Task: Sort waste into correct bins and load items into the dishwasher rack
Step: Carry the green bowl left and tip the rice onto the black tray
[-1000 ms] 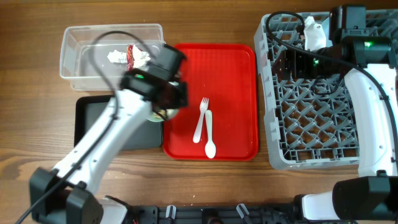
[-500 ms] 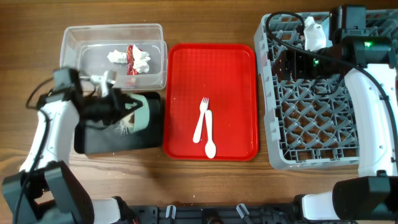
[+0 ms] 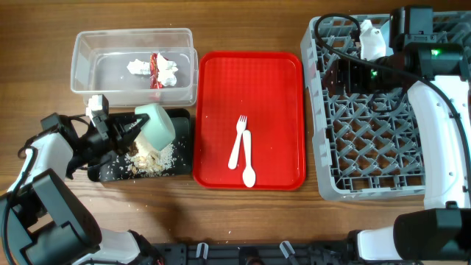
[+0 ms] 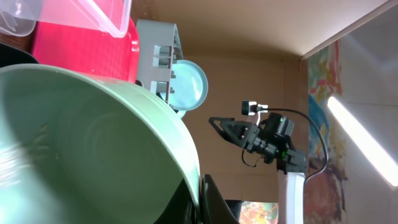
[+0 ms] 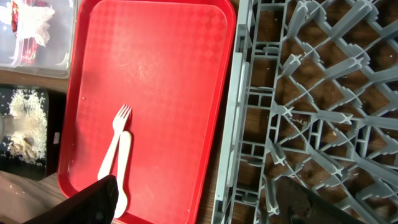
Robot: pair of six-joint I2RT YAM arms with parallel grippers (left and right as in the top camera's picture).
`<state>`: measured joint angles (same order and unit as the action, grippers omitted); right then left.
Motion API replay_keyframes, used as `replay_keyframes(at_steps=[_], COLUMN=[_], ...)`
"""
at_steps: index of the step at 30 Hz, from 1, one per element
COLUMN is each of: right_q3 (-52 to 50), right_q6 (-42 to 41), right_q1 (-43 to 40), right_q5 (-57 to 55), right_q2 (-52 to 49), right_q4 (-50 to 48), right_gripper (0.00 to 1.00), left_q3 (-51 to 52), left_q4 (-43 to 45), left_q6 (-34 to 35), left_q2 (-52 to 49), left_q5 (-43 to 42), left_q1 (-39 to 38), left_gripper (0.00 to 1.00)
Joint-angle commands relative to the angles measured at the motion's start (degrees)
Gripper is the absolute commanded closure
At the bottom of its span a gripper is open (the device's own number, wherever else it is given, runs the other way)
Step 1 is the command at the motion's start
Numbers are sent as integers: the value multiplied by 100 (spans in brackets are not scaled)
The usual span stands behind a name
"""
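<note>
The red tray (image 3: 272,81) is bare beyond the fork, so next I need to swing my left gripper across over the tray, turn the bowl (image 3: 156,124) upright and lower it there.
My left gripper (image 3: 137,127) is shut on the rim of the pale green bowl (image 3: 156,124), which is tipped on its side over the black tray (image 3: 103,132). Crumbly food scraps (image 3: 151,158) lie on that tray under the bowl. The left wrist view is filled by the bowl (image 4: 81,149), with its rim pinched in my left gripper (image 4: 200,194). A white fork (image 3: 237,141) and spoon (image 3: 248,158) rest on the red tray (image 3: 272,81). My right gripper (image 5: 202,202) hangs open over the left edge of the dishwasher rack (image 3: 368,140), holding nothing.
The clear tub (image 3: 96,51) behind the black tray holds crumpled tissue (image 3: 166,70) and a red wrapper (image 3: 154,68). A light blue plate (image 4: 188,84) stands in the rack. Bare wooden table surrounds everything.
My left arm swung left with the bowl and tipped it over the black tray, where scraps now lie. The right arm has not moved.
</note>
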<state>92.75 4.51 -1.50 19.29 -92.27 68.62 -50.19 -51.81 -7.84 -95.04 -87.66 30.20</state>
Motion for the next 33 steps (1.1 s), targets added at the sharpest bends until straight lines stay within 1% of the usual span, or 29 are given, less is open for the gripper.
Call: replay_keyframes(at_steps=[1,8,9,10,11,12,13,14,15,16,17,18,20,21,23,26,29,31,32,33], right_q3=[-24,-24,-24,-24,-24,-24,-24,-24,-24,-24,-24,-24,-24,-24,-24,-24,-24,-24,-24,-24], right_q6=[-2,0,-2,0,-2,-2,-4,-4,-2,-2,0,-2,-4,0,0,-2,-2,-2,-2,-4], right_q1=[4,4,4,4,4,4,4,4,4,4,4,4,4,4,4,4,4,4,4,4], right_q5=[114,114,114,116,116,116,116,116,116,116,116,114,116,116,114,116,114,114,114,116], right_q2=[-55,-55,-55,-55,-55,-55,-55,-55,-55,-55,-55,-55,-55,-55,-55,-55,-55,-55,-55,-55], right_q4=[4,0,0,0,0,0,-2,-2,-4,-2,0,0,-4,-11,-20,-22,-20,-20,-20,-20], right_gripper=[17,18,17,18,17,17,17,17,17,17,17,17,17,17,17,17,17,17,17,17], left_q3=[31,31,31,31,31,31,31,31,26,26,26,26,20,-13,-164,-505,-850,-855,-852,-852], left_q4=[-9,22,120,315,415,535,697,758,752,697,470,319,470,584,905,1397,2271,2898,3171,3495], left_q6=[50,57,59,83,201,492,1034,1333,1368,1287,586,164,70,153,782,1532,2302,2542,2640,2656], left_q2=[-37,-37,-37,-37,-37,-37,-37,-37,-31,-7,111,238,562,697,962,1213,1237,1189,1139,1034], left_q5=[-271,-269,-179,146,431,772,1298,1543,1539,1357,772,505,667,933,2070,3388,4686,5619,6245,7049], left_q1=[46,46,46,46,46,46,46,44,33,-13,-164,-310,-743,-964,-1582,-2588,-3807,-4535,-4918,-5383], left_gripper=[96,96,96,96,96,96,96,96,96,96,96,96,96,96,96,96,96,96,96,96])
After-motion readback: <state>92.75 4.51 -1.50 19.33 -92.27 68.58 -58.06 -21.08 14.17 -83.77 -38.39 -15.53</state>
